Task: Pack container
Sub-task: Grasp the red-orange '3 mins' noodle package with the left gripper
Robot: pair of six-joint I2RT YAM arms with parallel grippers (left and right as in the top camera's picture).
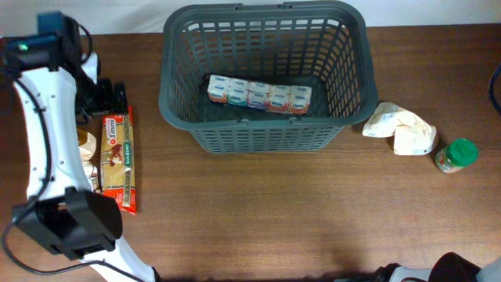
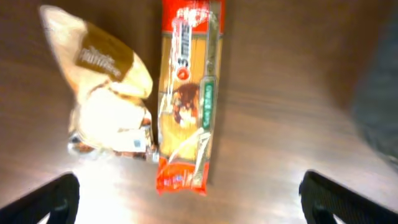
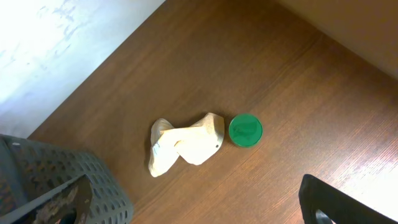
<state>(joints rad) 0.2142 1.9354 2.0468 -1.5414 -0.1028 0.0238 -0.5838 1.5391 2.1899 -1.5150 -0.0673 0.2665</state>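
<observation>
Next, my left gripper moves down and a little back onto the spaghetti packet's printed middle [image 1: 117,153] [image 2: 187,101], as the open fingers already stand off either long side of the packet.
The container, a dark grey slotted basket [image 1: 266,137], stands at the back middle of the table. A row of small white cartons [image 1: 260,95] lies on its floor. My left gripper [image 1: 106,94] is open and empty, hovering over the far end of an orange spaghetti packet [image 1: 120,160]. In the left wrist view the packet [image 2: 189,93] lies lengthwise between the spread fingers [image 2: 189,199], with a tan bag [image 2: 106,93] beside it. My right gripper [image 3: 199,202] is open and empty, high above the table near the basket's corner [image 3: 56,180].
A cream bag [image 1: 403,129] and a green-lidded jar [image 1: 457,155] lie right of the basket; both show in the right wrist view, bag [image 3: 183,144] and jar [image 3: 245,130]. The tan bag [image 1: 88,153] is partly hidden under my left arm.
</observation>
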